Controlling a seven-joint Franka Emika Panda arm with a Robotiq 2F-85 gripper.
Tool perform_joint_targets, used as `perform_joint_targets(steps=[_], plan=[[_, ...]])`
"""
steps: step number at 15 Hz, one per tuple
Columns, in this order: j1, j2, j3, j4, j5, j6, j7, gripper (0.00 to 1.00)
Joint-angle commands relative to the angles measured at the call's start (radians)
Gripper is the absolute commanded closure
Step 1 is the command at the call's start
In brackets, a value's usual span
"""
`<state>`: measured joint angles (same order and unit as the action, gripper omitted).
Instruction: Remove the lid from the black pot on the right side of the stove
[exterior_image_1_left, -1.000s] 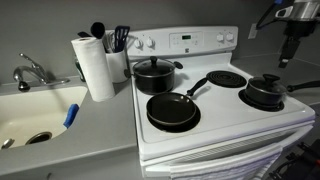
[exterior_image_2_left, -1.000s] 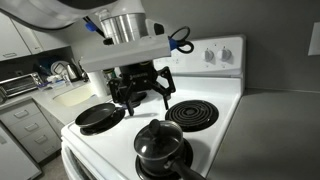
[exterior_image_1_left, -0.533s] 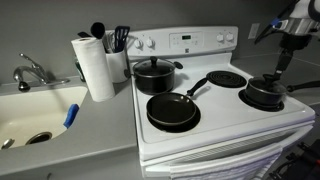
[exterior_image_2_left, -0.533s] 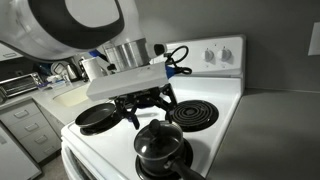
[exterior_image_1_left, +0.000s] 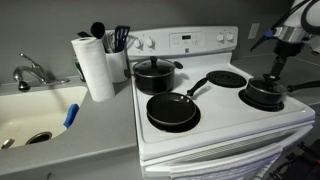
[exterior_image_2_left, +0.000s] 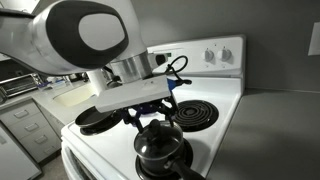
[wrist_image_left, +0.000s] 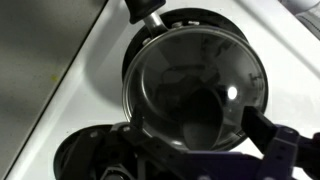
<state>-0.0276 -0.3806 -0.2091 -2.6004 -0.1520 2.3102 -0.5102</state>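
The knob already stands between my gripper's two fingers, so next my gripper will stay low over the lid and close them onto the black knob (exterior_image_2_left: 154, 126) (wrist_image_left: 200, 112).
The small black pot (exterior_image_1_left: 264, 99) sits on the front right burner of the white stove (exterior_image_1_left: 215, 120), with its round dark lid (exterior_image_1_left: 265, 89) on. My gripper (exterior_image_1_left: 275, 76) hangs just above the lid. In an exterior view the gripper (exterior_image_2_left: 152, 108) is right over the lid (exterior_image_2_left: 160, 141) and pot (exterior_image_2_left: 163, 160). In the wrist view the glass lid (wrist_image_left: 190, 65) fills the frame. My gripper (wrist_image_left: 198, 125) is open, with one finger on each side of the black knob (wrist_image_left: 200, 112) and not touching it. The pot's handle (wrist_image_left: 146, 12) points to the top of the frame.
A larger lidded black pot (exterior_image_1_left: 154, 72) stands on the back left burner. A black frying pan (exterior_image_1_left: 172, 110) is on the front left burner. The back right coil (exterior_image_1_left: 226, 78) is bare. A paper towel roll (exterior_image_1_left: 97, 68), utensils (exterior_image_1_left: 119, 40) and a sink (exterior_image_1_left: 35, 115) are left of the stove.
My gripper has come down and tilted over the small pot until its fingers sit around the lid's knob. The pots and pan have not moved.
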Motion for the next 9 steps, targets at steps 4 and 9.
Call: perform_joint_targets(steps=[4, 9], plan=[[0.001, 0.059, 0.023, 0.002, 0.0, 0.065, -0.001, 0.23], [0.003, 0.043, 0.032, 0.012, -0.003, 0.034, -0.008, 0.65]])
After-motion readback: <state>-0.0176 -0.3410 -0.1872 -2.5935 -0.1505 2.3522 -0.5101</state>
